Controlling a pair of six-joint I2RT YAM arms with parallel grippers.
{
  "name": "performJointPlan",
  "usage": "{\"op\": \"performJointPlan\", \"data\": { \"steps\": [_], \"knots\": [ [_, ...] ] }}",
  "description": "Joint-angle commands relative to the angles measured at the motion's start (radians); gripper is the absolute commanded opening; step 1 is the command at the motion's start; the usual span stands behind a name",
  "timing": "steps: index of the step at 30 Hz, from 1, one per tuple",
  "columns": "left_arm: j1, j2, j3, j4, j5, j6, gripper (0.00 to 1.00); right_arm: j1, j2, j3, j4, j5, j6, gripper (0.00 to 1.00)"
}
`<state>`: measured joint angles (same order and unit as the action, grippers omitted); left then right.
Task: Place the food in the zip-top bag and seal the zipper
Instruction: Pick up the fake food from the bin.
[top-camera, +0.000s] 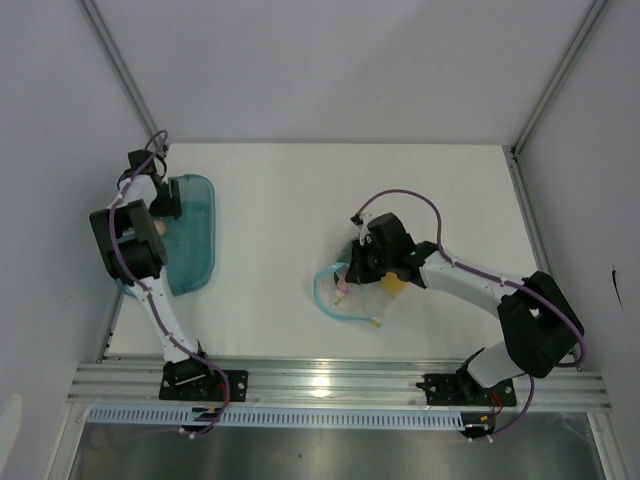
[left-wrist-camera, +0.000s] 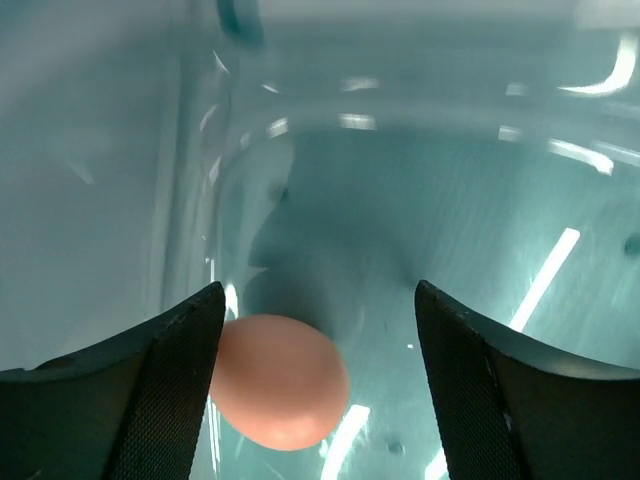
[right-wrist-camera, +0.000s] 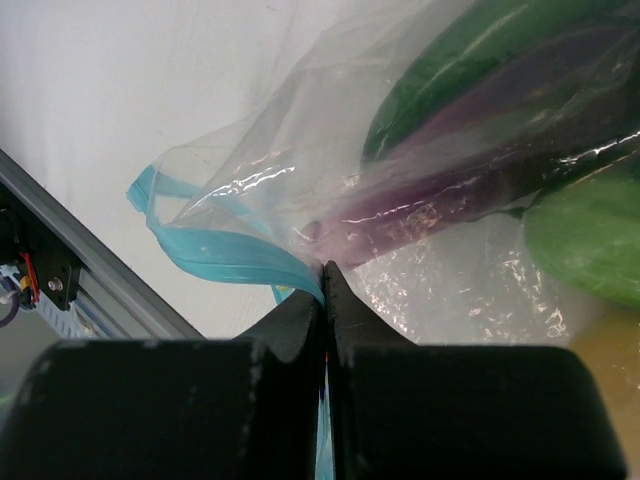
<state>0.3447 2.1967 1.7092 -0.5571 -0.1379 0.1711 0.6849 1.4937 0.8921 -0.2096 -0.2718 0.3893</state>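
Observation:
The pinkish egg-shaped piece (left-wrist-camera: 281, 385) lies back of the fingers in the tub (left-wrist-camera: 450, 180), so the left gripper will next move back toward the robot's base and close around the piece.
The clear zip-top bag (top-camera: 358, 300) lies mid-table, its mouth to the left. My right gripper (right-wrist-camera: 326, 268) is shut on its light blue zipper strip (right-wrist-camera: 215, 250); it also shows in the top view (top-camera: 352, 268). Inside the bag are a purple eggplant (right-wrist-camera: 470, 180), a dark green cucumber-like piece (right-wrist-camera: 470, 50), a green pepper (right-wrist-camera: 585, 240) and a yellow fruit (right-wrist-camera: 610, 390). My left gripper (left-wrist-camera: 318, 290) is open inside the teal tub (left-wrist-camera: 450, 180). A pinkish egg-shaped piece (left-wrist-camera: 280, 380) lies between the fingers, close against the left one.
The teal tub (top-camera: 195, 240) stands at the table's left edge with my left arm over it. A metal rail (top-camera: 330, 380) runs along the near edge. White walls enclose the table on three sides.

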Motion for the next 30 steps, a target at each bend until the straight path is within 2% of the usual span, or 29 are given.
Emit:
{"op": "performJointPlan", "data": {
  "steps": [1,8,14,20,30],
  "knots": [
    [0.002,-0.109,-0.074,-0.01,0.014,-0.054,0.79,-0.001,-0.039,0.002,0.029,-0.012,0.0,0.0],
    [0.0,-0.166,-0.135,-0.009,-0.034,-0.093,0.82,-0.002,-0.085,-0.021,0.038,-0.017,0.003,0.0],
    [0.002,-0.193,-0.181,-0.012,-0.13,-0.198,0.82,-0.001,-0.102,-0.033,0.049,-0.029,0.006,0.0],
    [0.0,-0.304,-0.292,-0.006,-0.141,-0.301,0.82,0.004,-0.115,-0.041,0.064,-0.046,0.014,0.0],
    [-0.003,-0.373,-0.404,-0.015,-0.091,-0.263,0.84,0.018,-0.13,-0.053,0.072,-0.058,0.019,0.0]
  ]
}}
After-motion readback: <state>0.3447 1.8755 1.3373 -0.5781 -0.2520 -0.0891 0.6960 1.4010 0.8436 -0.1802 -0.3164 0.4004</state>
